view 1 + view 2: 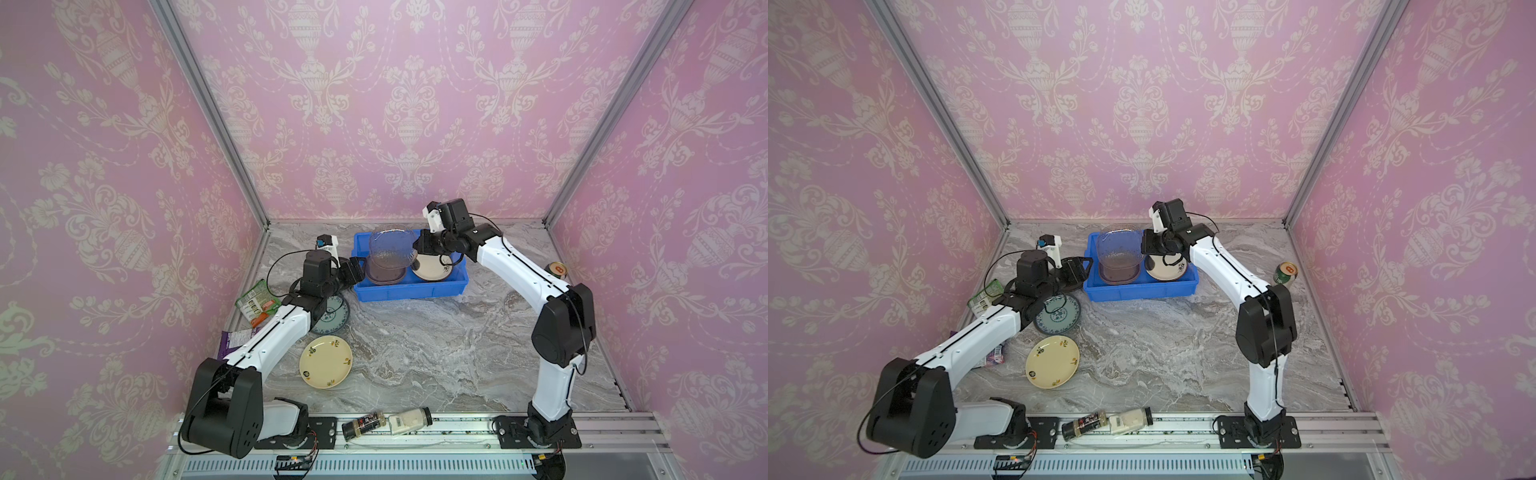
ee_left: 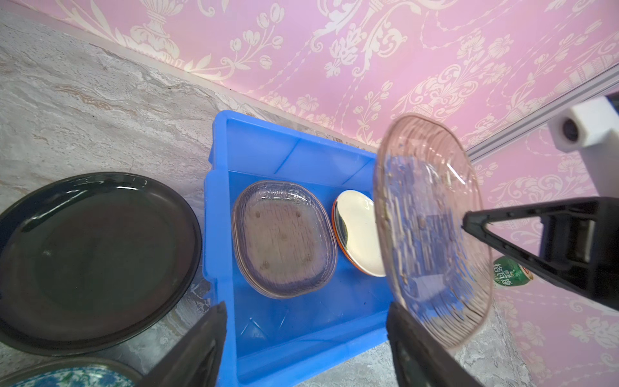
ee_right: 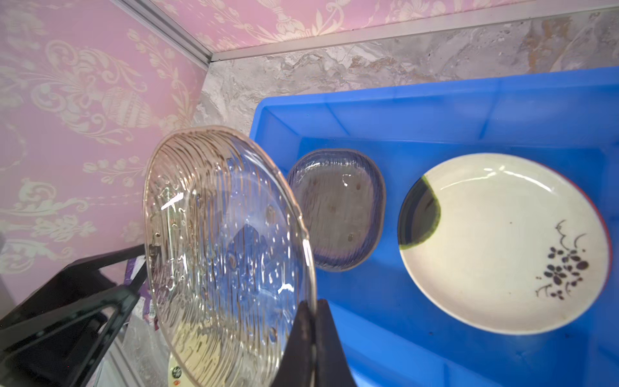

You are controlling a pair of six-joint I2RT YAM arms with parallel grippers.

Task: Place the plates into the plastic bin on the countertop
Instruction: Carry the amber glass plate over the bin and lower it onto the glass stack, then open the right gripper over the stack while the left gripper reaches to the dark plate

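My right gripper moves down into the bin [image 1: 411, 291] next and releases the clear ribbed plate onto the stack of translucent plates, as that stack lies uncovered below.
My right gripper [image 3: 313, 303] is shut on the rim of a clear ribbed plate [image 3: 227, 254], which stands on edge over the left half of the blue plastic bin [image 1: 411, 291]. Inside the bin lie a stack of translucent plates [image 2: 284, 238] and a cream flowered plate [image 3: 502, 244] on an orange one. My left gripper [image 2: 306, 311] is open and empty at the bin's left wall. On the marbled countertop [image 1: 436, 345] rest a black plate [image 2: 93, 258], a teal-patterned plate [image 1: 334, 318] and a second cream flowered plate [image 1: 326, 361].
A green can [image 1: 559, 270] stands by the right wall. Snack packets [image 1: 257, 301] lie at the left, partly under my left arm. Two bottles [image 1: 386, 424] lie on the front rail.
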